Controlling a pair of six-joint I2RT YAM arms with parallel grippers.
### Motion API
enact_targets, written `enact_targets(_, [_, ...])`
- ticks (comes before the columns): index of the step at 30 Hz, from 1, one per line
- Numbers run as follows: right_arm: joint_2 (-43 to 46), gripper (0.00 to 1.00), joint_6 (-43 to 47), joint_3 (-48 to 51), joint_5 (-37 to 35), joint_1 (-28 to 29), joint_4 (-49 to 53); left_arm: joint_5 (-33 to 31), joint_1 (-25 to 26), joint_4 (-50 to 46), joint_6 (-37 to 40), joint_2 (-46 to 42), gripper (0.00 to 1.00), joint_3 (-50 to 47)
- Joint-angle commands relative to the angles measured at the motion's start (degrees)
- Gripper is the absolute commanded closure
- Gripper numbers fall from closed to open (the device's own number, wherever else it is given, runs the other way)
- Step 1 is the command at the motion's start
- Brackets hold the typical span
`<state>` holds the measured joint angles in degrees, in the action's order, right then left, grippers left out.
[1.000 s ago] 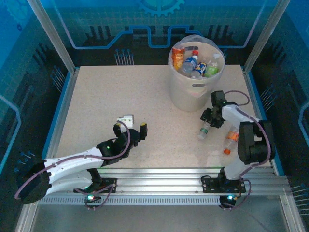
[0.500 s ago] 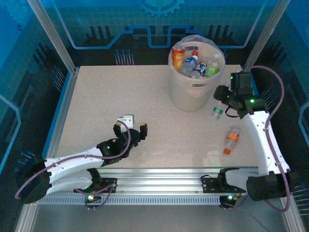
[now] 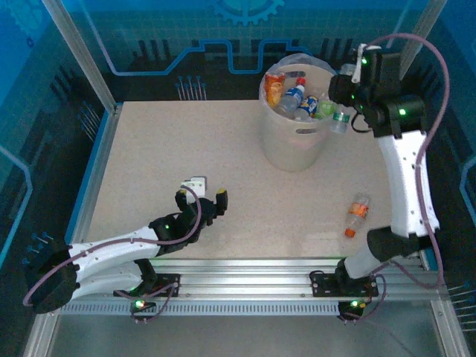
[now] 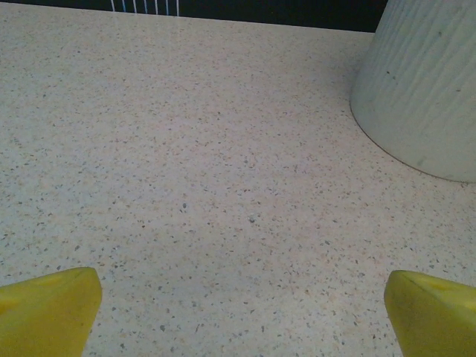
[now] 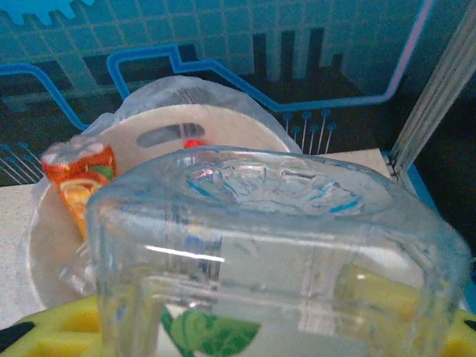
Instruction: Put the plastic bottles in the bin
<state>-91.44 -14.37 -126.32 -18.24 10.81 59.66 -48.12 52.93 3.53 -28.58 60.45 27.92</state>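
Note:
Next, my right gripper swings across the bin's rim and over the bin's opening (image 3: pixel 302 91) (image 5: pixel 137 155) to release the clear bottle, since it still hangs outside the bin.
My right gripper (image 3: pixel 342 104) is raised beside the right rim of the off-white bin (image 3: pixel 294 149), shut on a clear bottle with a green label (image 3: pixel 340 120). In the right wrist view that held bottle (image 5: pixel 275 238) looms in front of the lined bin (image 5: pixel 160 137). Inside the bin lie several bottles, among them an orange-labelled one (image 3: pixel 274 88) (image 5: pixel 80 172), a blue-labelled one (image 3: pixel 292 97) and a green one (image 3: pixel 325 108). One orange-capped bottle (image 3: pixel 357 214) lies on the table at the right. My left gripper (image 3: pixel 201 201) (image 4: pixel 238 327) rests open over bare table.
The speckled table (image 3: pixel 186 141) is framed by metal posts and blue side rails. The bin's ribbed wall (image 4: pixel 424 89) stands at the far right in the left wrist view. A rail runs along the near edge by the arm bases.
My right arm has lifted the green-labelled bottle off the table and carried it up and back to the bin's right rim. The left arm has not moved.

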Motion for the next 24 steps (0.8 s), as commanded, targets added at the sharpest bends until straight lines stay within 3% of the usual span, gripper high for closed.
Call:
enact_targets(1, [-7.85,0.61,5.35,-10.98,-3.25,2.0,4.54,1.22,-0.52,1.32,-0.6,-0.14,0.01,2.06])
enact_targets(8, [-21.4,0.59,9.57,-26.9,-8.09,4.45,6.35,1.97,-0.6,1.0,-0.36,-0.24,0.01,2.03])
enact_targets(18, [-25.26,0.57,13.51,-25.06,-18.22,8.78,1.31,3.06,-0.63,1.22,-0.53,0.02,0.01,1.96])
enact_targets(24, [-25.99,0.57,19.07,-20.01,-27.85,11.57,-5.79,3.16,-0.63,0.8,-0.52,-0.42,0.01,1.66])
